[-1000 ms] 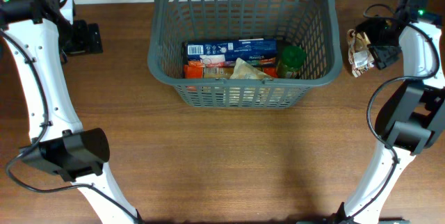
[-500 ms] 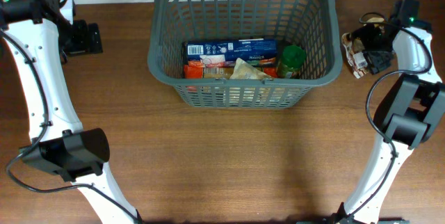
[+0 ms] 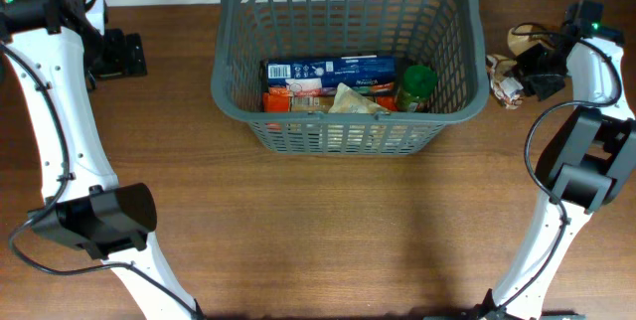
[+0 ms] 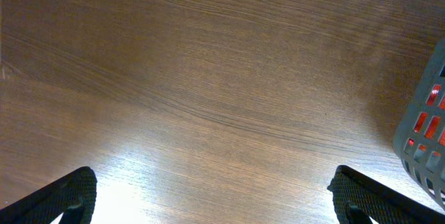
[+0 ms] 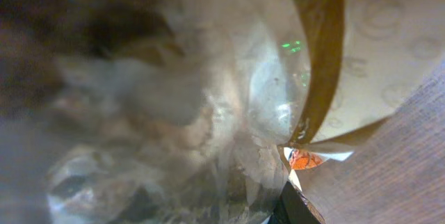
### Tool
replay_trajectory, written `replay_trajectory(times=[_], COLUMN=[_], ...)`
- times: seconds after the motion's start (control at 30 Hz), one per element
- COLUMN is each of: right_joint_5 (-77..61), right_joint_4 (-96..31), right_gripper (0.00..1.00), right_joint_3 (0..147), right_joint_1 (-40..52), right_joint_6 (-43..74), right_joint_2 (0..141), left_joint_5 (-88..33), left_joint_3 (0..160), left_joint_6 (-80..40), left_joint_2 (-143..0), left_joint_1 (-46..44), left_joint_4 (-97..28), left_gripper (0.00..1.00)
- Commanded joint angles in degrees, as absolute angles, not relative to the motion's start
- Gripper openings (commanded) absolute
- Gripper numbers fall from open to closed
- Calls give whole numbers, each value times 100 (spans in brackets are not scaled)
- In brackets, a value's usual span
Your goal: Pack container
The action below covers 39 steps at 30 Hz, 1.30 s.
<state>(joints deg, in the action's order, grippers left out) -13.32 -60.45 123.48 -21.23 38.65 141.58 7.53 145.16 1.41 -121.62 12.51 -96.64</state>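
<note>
I will lift the snack bag with my right gripper next. Then I will carry the bag across the container's rim over the blue box [image 3: 332, 70].
The container [image 3: 343, 136], a big dark grey lattice basket, stands at the table's far middle. It holds a blue box [image 3: 328, 70], a green-lidded jar [image 3: 417, 83], a tan packet [image 3: 353, 99] and orange packs [image 3: 283, 96]. Just right of it lies a crinkly clear-and-tan snack bag [image 3: 505, 81], with my right gripper [image 3: 537, 66] shut on it. In the right wrist view the bag [image 5: 208, 113] fills nearly everything, and one dark fingertip [image 5: 295, 209] shows at the bottom. My left gripper [image 3: 124, 54] hangs open at the far left over bare wood [image 4: 212, 200], holding nothing.
The basket's corner [image 4: 427, 133] shows at the right edge of the left wrist view, with red packs behind the slots. Both white arms run down the table's left and right sides. A white wall borders the far edge behind the basket.
My right gripper moved in onto the snack bag and its jaws closed on it; the bag shifted slightly. The left arm and the basket's contents have not moved.
</note>
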Motion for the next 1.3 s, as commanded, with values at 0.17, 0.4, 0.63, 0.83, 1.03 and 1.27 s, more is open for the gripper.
replay_trajectory(times=[0.17, 0.4, 0.63, 0.83, 1.03, 1.27], right_joint_5=[-777, -685, -976, -1173, -1041, -950], right_joint_4=[-6523, -6473, -6250, -6243, -6215, -6355], right_gripper=[11, 11, 8, 8, 7, 7], right_joint_3=[12088, 12099, 12099, 12097, 12090, 12090], right_joint_1=[-2145, -2139, -1905, -930, 967, 2069], right_joint_6=[3164, 2888, 2541, 2526, 1774, 1562], right_joint_2=[13705, 11703, 9371, 8672, 9308, 11052], left_joint_5=[733, 733, 733, 733, 733, 733], left_joint_3=[14484, 14484, 14484, 14484, 14484, 14484], left_joint_6=[62, 62, 62, 62, 62, 62], left_joint_2=[-12156, -12156, -12156, -12156, -12156, -12156], left_joint_1=[1271, 1271, 1271, 1271, 1271, 1271], left_joint_4=[-9668, -9668, -9668, -9668, -9668, -9668], left_gripper=[99, 99, 99, 99, 99, 99])
